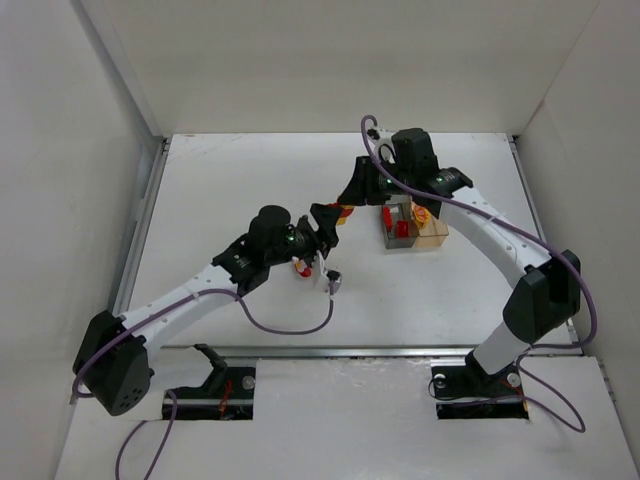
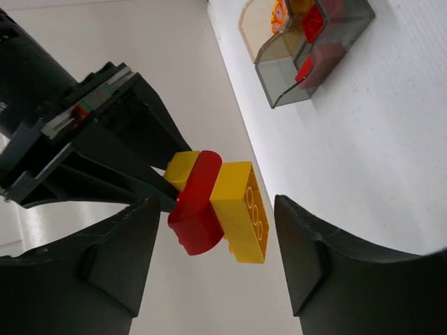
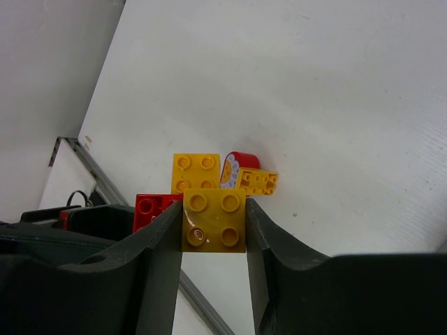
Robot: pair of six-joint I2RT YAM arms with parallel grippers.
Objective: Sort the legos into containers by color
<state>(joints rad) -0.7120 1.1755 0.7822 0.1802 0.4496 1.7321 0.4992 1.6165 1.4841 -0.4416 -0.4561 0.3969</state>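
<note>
My right gripper should next move its yellow brick to the right in the top view, then down over the amber box (image 1: 431, 229), and then let it go where a yellow piece already lies.
My right gripper (image 1: 352, 196) (image 3: 214, 218) is shut on a yellow 2x2 brick (image 3: 214, 220) held above the table. A red brick (image 2: 198, 206) and a longer yellow brick (image 2: 241, 209) are stuck to it. My left gripper (image 1: 327, 216) (image 2: 215, 213) is open, its fingers (image 2: 126, 244) on either side of this stack without touching it. The joined containers (image 1: 412, 230) stand to the right: the dark grey box (image 2: 307, 77) holds red bricks, and the amber box (image 2: 262, 28) holds a rounded yellow piece with a butterfly on it. A round red brick with a white face (image 3: 237, 167) and a yellow brick (image 3: 257, 181) lie on the table.
The loose round and yellow bricks show in the top view (image 1: 300, 268) just below my left wrist, with my left arm's wrist camera (image 1: 333, 281) beside them. White walls enclose the table on three sides. A purple cable (image 1: 290, 325) loops under the left arm.
</note>
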